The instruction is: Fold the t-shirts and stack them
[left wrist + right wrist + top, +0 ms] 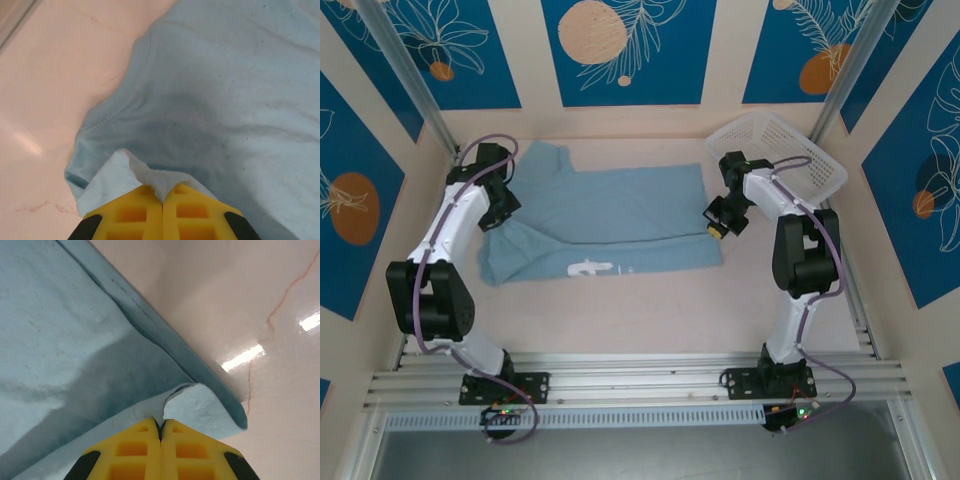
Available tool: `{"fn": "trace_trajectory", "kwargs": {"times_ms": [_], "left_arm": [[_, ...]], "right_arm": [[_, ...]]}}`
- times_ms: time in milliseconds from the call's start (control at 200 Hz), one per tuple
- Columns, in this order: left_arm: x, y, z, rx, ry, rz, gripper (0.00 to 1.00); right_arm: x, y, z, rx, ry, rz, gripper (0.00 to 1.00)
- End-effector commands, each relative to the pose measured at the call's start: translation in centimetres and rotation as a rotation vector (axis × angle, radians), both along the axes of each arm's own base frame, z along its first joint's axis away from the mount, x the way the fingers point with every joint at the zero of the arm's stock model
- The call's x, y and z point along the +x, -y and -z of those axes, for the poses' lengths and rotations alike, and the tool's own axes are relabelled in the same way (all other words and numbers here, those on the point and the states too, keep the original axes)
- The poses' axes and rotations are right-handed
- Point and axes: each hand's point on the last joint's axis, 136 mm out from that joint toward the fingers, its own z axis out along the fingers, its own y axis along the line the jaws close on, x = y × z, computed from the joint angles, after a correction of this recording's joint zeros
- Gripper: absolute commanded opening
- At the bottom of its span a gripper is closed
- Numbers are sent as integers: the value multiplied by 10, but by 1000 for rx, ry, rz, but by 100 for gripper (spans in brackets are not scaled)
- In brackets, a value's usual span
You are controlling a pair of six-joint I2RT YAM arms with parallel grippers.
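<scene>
The flat fabric near the far sleeve (524,190) is just outward of my left gripper, so my left gripper needs to ease outward next and let go of the bunched fold there.
A light sky-blue t-shirt (605,215) lies spread across the back of the table, folded over so white lettering (592,268) shows near its front edge. My left gripper (503,208) sits at the shirt's left side, shut on a pinch of its fabric (160,180) near the sleeve seam. My right gripper (718,226) is at the shirt's right edge, shut on the hemmed corner (200,407), which curls up over its yellow fingers (137,445).
A white perforated basket (790,150) stands at the back right, just behind the right arm. Bare pinkish tabletop (640,310) runs in front of the shirt to the metal rail. Blue patterned walls close in the sides and back.
</scene>
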Motion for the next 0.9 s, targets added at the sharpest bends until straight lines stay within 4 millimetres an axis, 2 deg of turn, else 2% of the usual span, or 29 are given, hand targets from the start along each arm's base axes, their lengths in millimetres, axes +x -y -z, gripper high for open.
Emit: {"fn": "trace_trajectory", "kwargs": {"times_ms": [0, 280, 575, 895], "left_arm": [[14, -11, -9, 52, 20, 16, 0], [40, -10, 5, 54, -4, 83, 0], [54, -14, 22, 48, -56, 124, 0], [72, -16, 27, 60, -70, 170, 0]], "right_arm": [[6, 5, -1, -22, -17, 26, 0], [15, 4, 6, -31, -27, 35, 0], [23, 4, 11, -33, -28, 38, 0], [30, 5, 14, -45, -31, 36, 0]]}}
